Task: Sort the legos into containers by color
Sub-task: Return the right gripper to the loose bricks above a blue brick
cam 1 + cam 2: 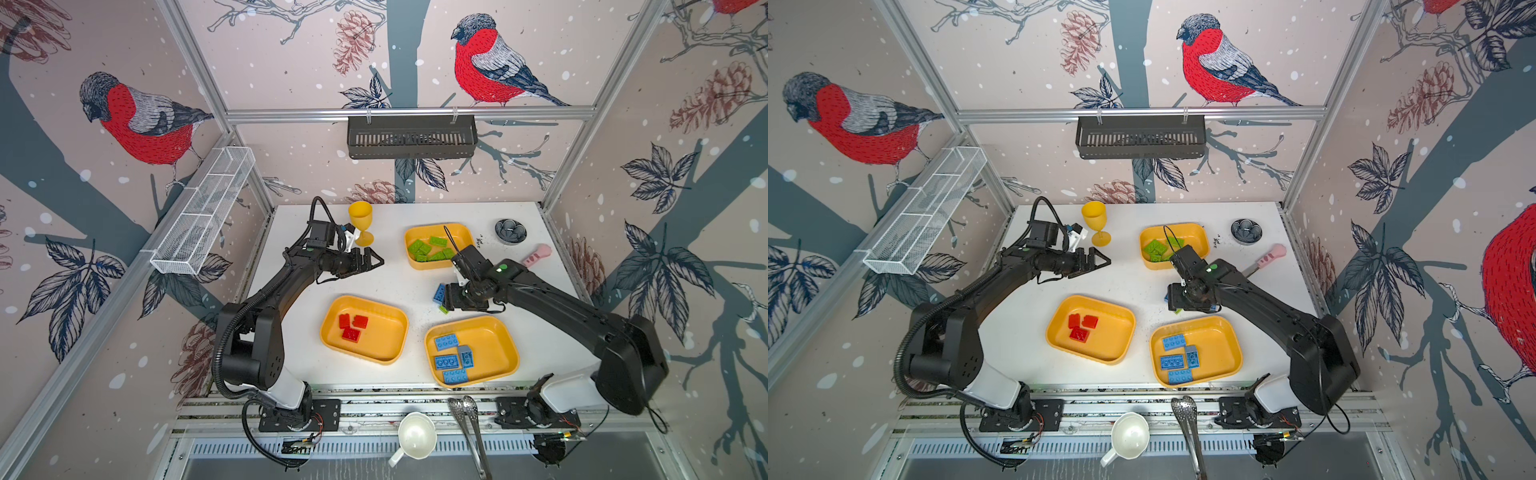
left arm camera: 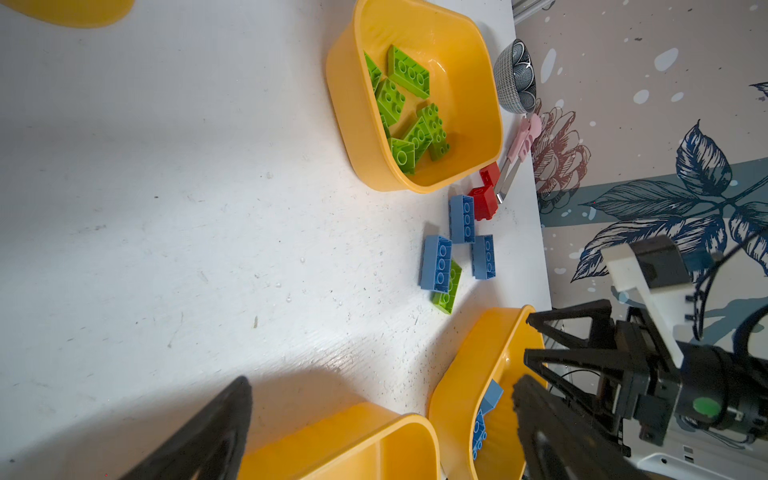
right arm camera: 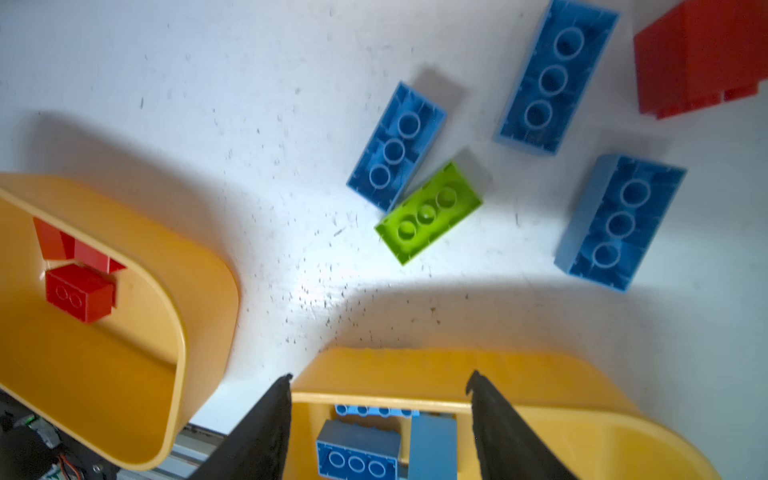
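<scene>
The right gripper moves outward and down onto the blue lego touching the green lego next, since it lies loose outside the container holding the blue legos.
Three yellow-orange containers stand on the white table in both top views. The back container (image 1: 462, 228) holds several green legos (image 1: 430, 248), the front-left container (image 1: 386, 338) three red legos (image 1: 352, 326), the front-right container (image 1: 494, 349) several blue legos (image 1: 451, 357). Loose on the table lie three blue legos (image 3: 397, 145), a green lego (image 3: 430, 212) and red legos (image 3: 702, 58). My right gripper (image 3: 380, 382) hangs open and empty above the far rim of the blue-filled container, beside the loose pile. Left of the green-filled container, my left gripper (image 1: 374, 262) is wide open and empty.
A yellow goblet (image 1: 360, 222) stands just behind the left gripper. A dark round dish (image 1: 510, 231) and a pink-handled tool (image 1: 538, 254) lie at the back right. A white cup (image 1: 415, 436) and metal tongs (image 1: 469, 424) rest on the front rail.
</scene>
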Robot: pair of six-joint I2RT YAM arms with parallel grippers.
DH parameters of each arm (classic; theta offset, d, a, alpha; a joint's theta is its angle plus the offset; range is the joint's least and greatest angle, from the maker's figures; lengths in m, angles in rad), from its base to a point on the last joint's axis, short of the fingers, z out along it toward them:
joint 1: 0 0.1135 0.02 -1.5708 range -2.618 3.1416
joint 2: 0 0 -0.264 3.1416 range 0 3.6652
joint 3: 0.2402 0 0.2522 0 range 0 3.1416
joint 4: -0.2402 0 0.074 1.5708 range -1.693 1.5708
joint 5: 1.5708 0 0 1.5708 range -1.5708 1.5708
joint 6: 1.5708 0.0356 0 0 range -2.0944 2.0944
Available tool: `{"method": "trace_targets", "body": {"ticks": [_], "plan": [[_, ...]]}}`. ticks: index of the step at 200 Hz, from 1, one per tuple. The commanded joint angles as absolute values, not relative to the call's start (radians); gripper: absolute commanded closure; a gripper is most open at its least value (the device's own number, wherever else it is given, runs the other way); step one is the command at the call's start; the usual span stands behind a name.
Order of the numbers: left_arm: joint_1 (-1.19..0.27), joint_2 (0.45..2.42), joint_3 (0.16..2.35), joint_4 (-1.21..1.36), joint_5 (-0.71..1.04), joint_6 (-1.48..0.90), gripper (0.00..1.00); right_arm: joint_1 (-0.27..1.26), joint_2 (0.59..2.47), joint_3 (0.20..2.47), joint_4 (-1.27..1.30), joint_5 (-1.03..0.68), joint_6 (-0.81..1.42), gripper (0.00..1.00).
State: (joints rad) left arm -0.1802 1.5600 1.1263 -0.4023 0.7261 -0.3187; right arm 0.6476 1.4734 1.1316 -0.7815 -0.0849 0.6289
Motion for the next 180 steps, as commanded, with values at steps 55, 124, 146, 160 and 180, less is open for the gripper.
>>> {"method": "trace_targets", "body": {"ticks": [55, 124, 146, 160, 180], "plan": [[-0.181, 1.495, 1.088, -0.388, 0.696, -0.351, 0.03, 0.593, 1.682, 1.16, -0.582, -0.107, 0.659, 0.33], [-0.18, 1.476, 1.112, -0.446, 0.661, -0.329, 0.03, 0.589, 1.819, 1.178, -0.484, -0.106, 0.642, 0.37], [-0.18, 1.479, 1.117, -0.461, 0.658, -0.323, 0.03, 0.591, 1.84, 1.185, -0.47, -0.099, 0.632, 0.38], [-0.18, 1.482, 1.121, -0.467, 0.654, -0.319, 0.03, 0.596, 1.852, 1.199, -0.467, -0.089, 0.62, 0.4], [-0.18, 1.488, 1.13, -0.472, 0.654, -0.315, 0.03, 0.606, 1.877, 1.221, -0.48, -0.062, 0.599, 0.41]]}}
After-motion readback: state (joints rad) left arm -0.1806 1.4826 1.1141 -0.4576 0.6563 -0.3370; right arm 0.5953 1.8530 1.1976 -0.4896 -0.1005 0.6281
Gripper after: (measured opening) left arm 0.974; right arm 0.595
